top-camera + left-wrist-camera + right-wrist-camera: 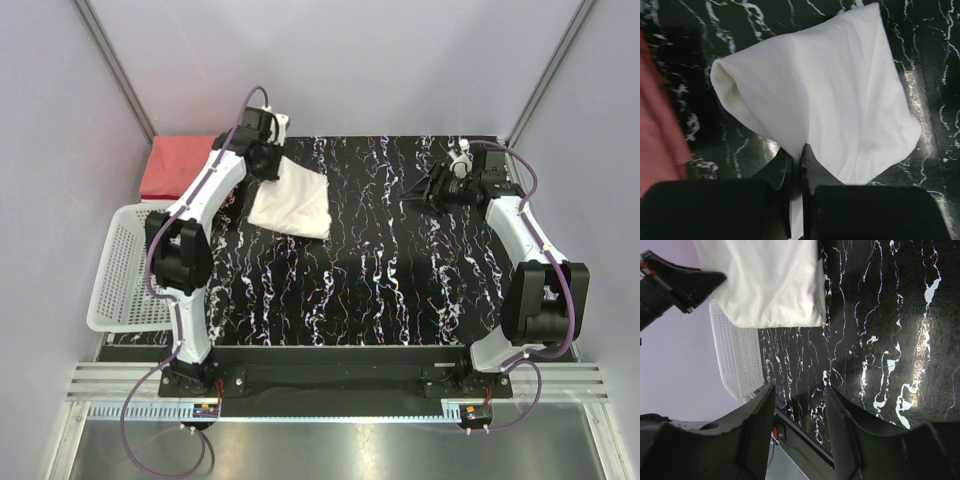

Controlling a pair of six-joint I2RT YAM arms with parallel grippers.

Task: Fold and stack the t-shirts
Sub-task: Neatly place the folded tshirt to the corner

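Observation:
The salmon-red t-shirt (177,165) (657,130) already lies folded left of my left gripper in the top view, so this gripper carries the folded cream-white t-shirt onto it next and releases.
A folded cream-white t-shirt (293,205) is held up above the black marbled table, left of centre; no green parts or lettering show. My left gripper (266,166) is shut on its far-left corner; in the left wrist view the cloth (830,90) is pinched between the closed fingers, gripper (795,152). A folded salmon-red t-shirt (177,165) lies at the far left; its edge shows in the left wrist view (657,135). My right gripper (423,192) is open and empty, above the table's right part, its jaws (800,395) apart. The white shirt (770,280) shows far off there.
A white plastic mesh basket (122,270) stands on the table's left end, also in the right wrist view (737,355). The black marbled table (400,270) spreads between the arms. Grey walls enclose the back and sides.

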